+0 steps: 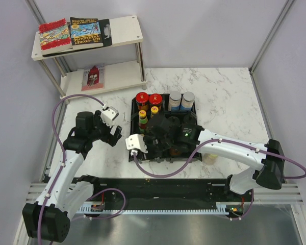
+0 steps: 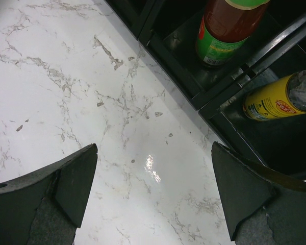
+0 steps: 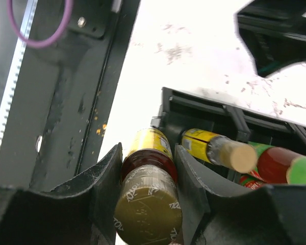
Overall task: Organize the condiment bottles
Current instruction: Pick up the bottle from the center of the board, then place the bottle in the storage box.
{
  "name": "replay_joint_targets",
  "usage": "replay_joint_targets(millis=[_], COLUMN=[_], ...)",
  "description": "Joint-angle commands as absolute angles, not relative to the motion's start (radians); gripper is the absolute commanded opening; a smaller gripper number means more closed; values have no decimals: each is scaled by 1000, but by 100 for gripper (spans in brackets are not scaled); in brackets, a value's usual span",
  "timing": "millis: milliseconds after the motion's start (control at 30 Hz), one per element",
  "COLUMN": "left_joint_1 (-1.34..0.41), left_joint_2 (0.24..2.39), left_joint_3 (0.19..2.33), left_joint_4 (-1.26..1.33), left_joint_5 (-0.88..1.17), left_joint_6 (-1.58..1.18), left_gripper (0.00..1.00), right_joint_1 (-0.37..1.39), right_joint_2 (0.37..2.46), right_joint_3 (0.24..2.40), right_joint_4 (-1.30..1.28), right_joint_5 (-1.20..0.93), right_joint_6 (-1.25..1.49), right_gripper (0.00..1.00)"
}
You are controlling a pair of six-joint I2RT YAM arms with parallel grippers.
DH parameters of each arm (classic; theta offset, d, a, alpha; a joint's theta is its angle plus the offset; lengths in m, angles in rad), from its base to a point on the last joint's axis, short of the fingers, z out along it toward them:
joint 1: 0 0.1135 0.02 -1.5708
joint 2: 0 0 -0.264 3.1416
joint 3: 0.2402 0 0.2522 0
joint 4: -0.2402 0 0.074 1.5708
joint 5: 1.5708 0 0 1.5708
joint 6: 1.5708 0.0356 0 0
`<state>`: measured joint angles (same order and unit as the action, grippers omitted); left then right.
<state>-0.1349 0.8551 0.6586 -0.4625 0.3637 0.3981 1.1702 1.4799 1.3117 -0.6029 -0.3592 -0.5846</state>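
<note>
The place lies below and outward of my right gripper, so next my right gripper should move outward, then down onto the tray's bottom (image 3: 214, 170) beside the yellow bottle and release there.
A black tray (image 1: 133, 102) in the middle of the marble table holds several condiment bottles: two red-capped jars (image 1: 142, 98), two silver-capped jars (image 1: 175, 100) and a yellow-capped bottle (image 1: 154, 109). My right gripper (image 3: 148, 153) is shut on a dark-sauce bottle with an olive cap and yellow label (image 3: 148, 204), at the tray's near-left corner (image 1: 147, 148). Beside it stand a yellow bottle with a cream cap (image 3: 214, 148) and a red sauce bottle (image 3: 275, 163). My left gripper (image 2: 154, 148) is open and empty over bare marble just left of the tray (image 1: 109, 131).
A cream-capped jar (image 1: 210, 157) stands on the table right of the tray, under my right arm. A white two-level shelf (image 1: 127, 25) with colourful books (image 1: 71, 34) stands at the back left. Cage posts and walls enclose the table.
</note>
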Motion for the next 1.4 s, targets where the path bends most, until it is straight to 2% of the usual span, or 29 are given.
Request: replay_joint_targets(millis=[0,500,1133,1367], left_joint_1=[-129,-126,-124,-126], left_joint_2=[854,859,864,859], left_joint_3=[655,655,653,652], left_joint_4=[-434,-437,-436,-437], left_joint_5=[362,367,379,383], left_joint_6=[407,405,413,413], left_gripper=[99,99,99,99], right_joint_1=[1120,933,841,825], right_joint_2=[1425,1428,1463,1548], right_joint_3=[1387,1408,1275,1235], right_joint_4=[-491,-451,-448,-425], right_joint_5=[-462,-544,-612,-604], right_joint_6=[-489,-457,-477,-489], right_gripper=[0,0,0,0])
